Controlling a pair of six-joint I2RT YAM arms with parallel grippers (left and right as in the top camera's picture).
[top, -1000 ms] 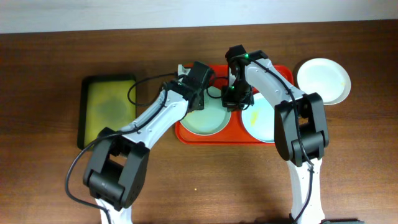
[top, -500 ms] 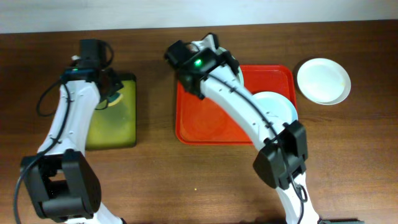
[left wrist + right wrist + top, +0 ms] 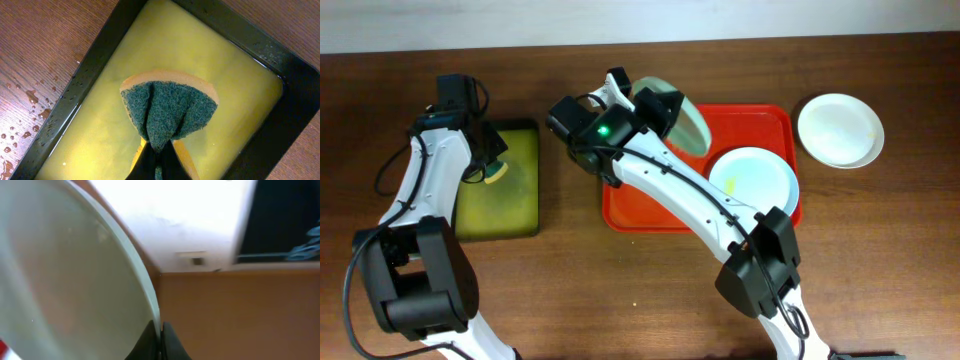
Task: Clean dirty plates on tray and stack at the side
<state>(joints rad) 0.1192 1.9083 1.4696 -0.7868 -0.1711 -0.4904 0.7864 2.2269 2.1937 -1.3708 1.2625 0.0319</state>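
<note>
Next, my right gripper swings to the right in the overhead view, lowers the green plate onto the white plate (image 3: 840,130) and releases. The white plate sits beside the tray.
My right gripper (image 3: 642,106) is shut on the rim of the pale mint green plate (image 3: 676,120) and holds it tilted on edge above the far left of the red tray (image 3: 660,215). The right wrist view shows the jaws (image 3: 161,332) pinching that plate's rim (image 3: 75,280). The pale blue plate (image 3: 753,185) with a small yellow smear lies on the tray's right half. The white plate (image 3: 840,130) sits on the table to the right of the tray. My left gripper (image 3: 160,157) is shut on a green and yellow sponge (image 3: 167,107), which also shows in the overhead view (image 3: 493,171).
The sponge hangs over the small black-rimmed tray (image 3: 95,65) filled with yellow-green liquid, at the table's left (image 3: 505,215). Water drops (image 3: 30,100) lie on the wood beside it. The right arm (image 3: 700,210) stretches across the red tray's left half.
The left arm has carried the sponge from the red tray to the small tray. The right gripper has lifted the mint plate off the red tray and tilted it.
</note>
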